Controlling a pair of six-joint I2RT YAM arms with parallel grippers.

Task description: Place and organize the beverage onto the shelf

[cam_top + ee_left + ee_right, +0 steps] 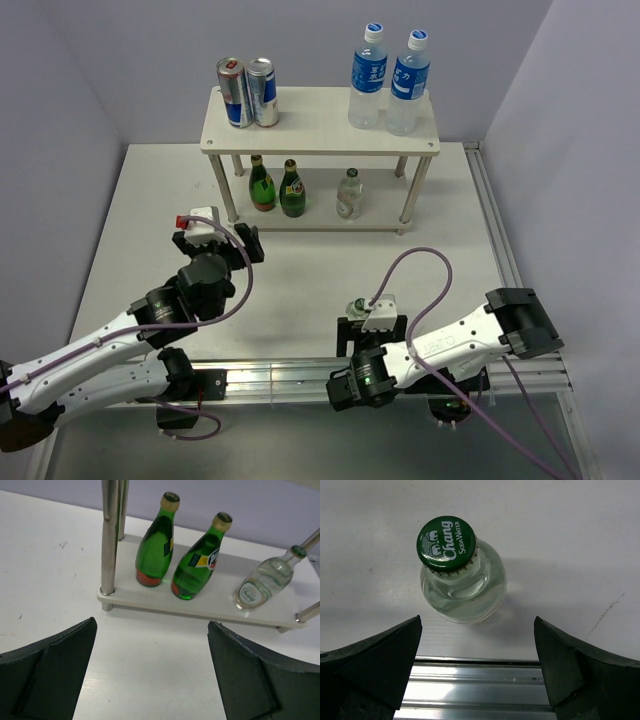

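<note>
The clear soda bottle stands below and outward of the open fingers, so my right gripper will next move outward and down to close around the clear soda bottle's body (356, 308) (479, 591).
The cream-white shelf (320, 130) stands at the back of the table. Its top board carries two cans (248, 92) on the left and two blue-labelled water bottles (390, 80) on the right. On the lower board (220, 600) stand two green bottles (156, 545) (197, 562) and a clear bottle (265, 580). A clear soda bottle with a green cap (446, 542) stands upright near the table's front edge (355, 306). My right gripper (477, 622) is open just in front of it, not touching. My left gripper (151, 622) is open and empty, facing the shelf's left front leg (110, 535).
An aluminium rail (480, 690) runs along the near table edge under the right gripper. Purple cables (425, 270) loop over the table from both arms. Grey walls close in the back and both sides.
</note>
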